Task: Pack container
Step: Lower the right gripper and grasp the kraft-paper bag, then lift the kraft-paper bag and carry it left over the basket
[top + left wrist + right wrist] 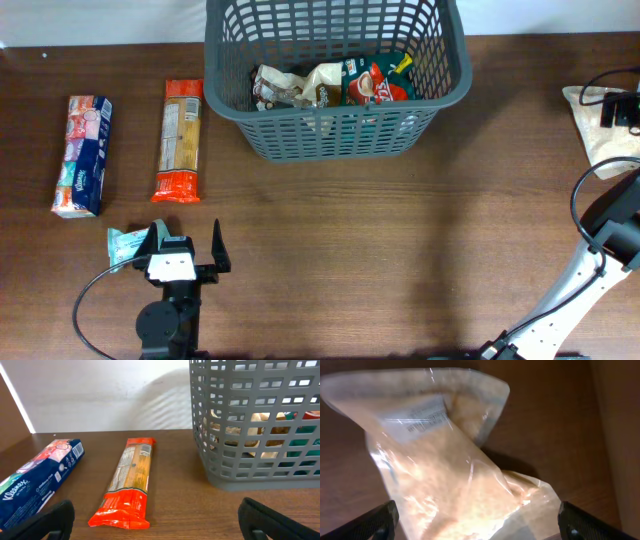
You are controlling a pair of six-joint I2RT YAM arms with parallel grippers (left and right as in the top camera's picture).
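Observation:
I will next lower my right gripper onto the middle of the clear bag (472, 509) and close it there, because its open fingers are already on either side.
The container, a dark grey slotted basket (330, 132), stands at the back centre and holds several packets, among them a green and red one (375, 82). In the left wrist view its lattice wall (250, 462) rises at the right. My left gripper (186, 243) hovers open near the front left, with nothing between its fingers (56, 519). An orange pasta packet (129, 482) lies just ahead of it. My right gripper (480, 527) is open at the far right. Its fingers (376, 521) stand on either side of a clear plastic bag with tan contents (445, 460).
A blue tissue pack (83, 155) lies at the far left, beside the orange pasta packet (181, 140). A small teal packet (124, 245) rests against the left gripper's left side. The clear bag (600, 135) sits by the right table edge.

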